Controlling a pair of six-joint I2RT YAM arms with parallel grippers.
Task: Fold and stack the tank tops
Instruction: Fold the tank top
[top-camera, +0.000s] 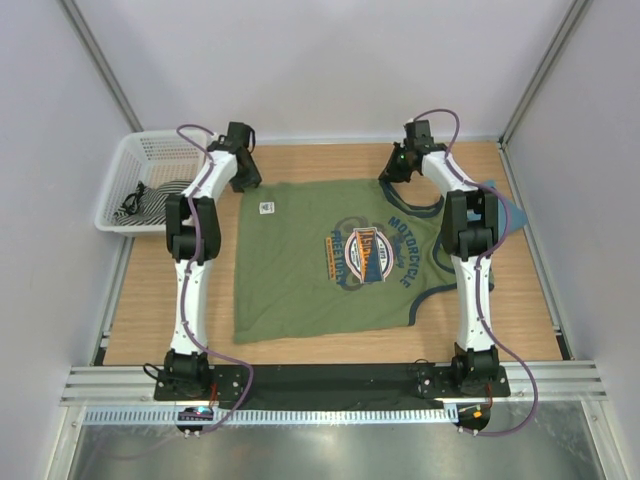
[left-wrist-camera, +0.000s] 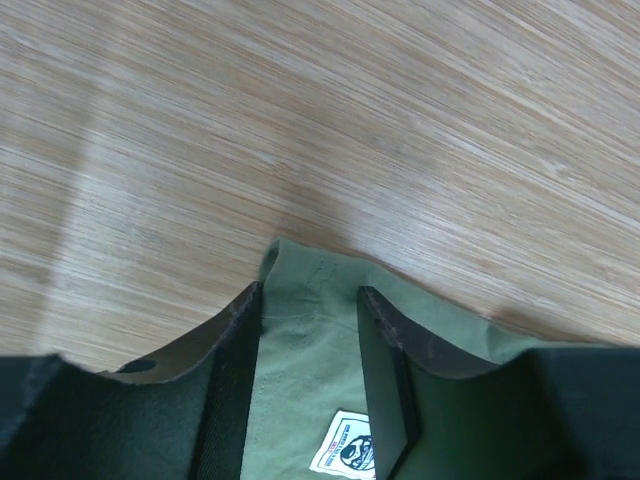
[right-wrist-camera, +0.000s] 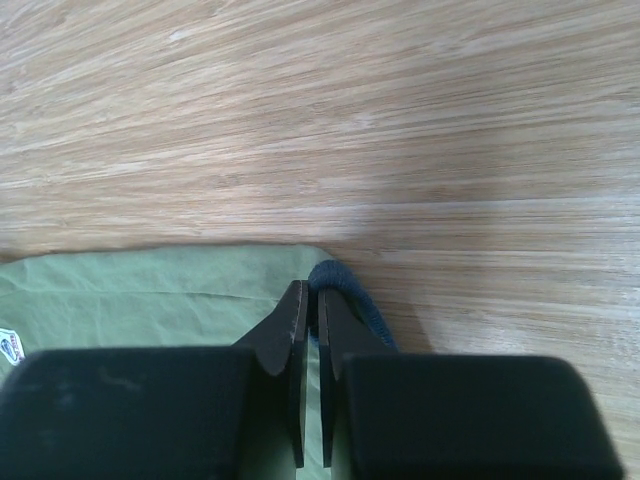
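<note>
My right gripper lifts next, draws the trimmed corner back and down onto the blue lettering (top-camera: 405, 251) and releases it, since that lettering lies back of my gripper.
The olive-green tank top (top-camera: 300, 270) lies spread flat on the wooden table, its round chest graphic (top-camera: 365, 255) facing up. A bit of the teal-blue tank top (top-camera: 508, 215) peeks out from under its right side. My left gripper (top-camera: 243, 180) is at the far left corner of the green top (left-wrist-camera: 310, 340). Its jaws (left-wrist-camera: 310, 292) stand open astride that corner, near the white label (left-wrist-camera: 345, 455). My right gripper (top-camera: 392, 175) is at the far right corner. There its fingers (right-wrist-camera: 313, 290) are shut on the green cloth (right-wrist-camera: 150, 290) at the navy trim (right-wrist-camera: 350, 290).
A white mesh basket (top-camera: 130, 160) sits at the far left of the table with dark striped cloth (top-camera: 150, 200) in it. Bare wood (top-camera: 320, 160) runs between the shirt's far edge and the back wall. Frame posts stand at both back corners.
</note>
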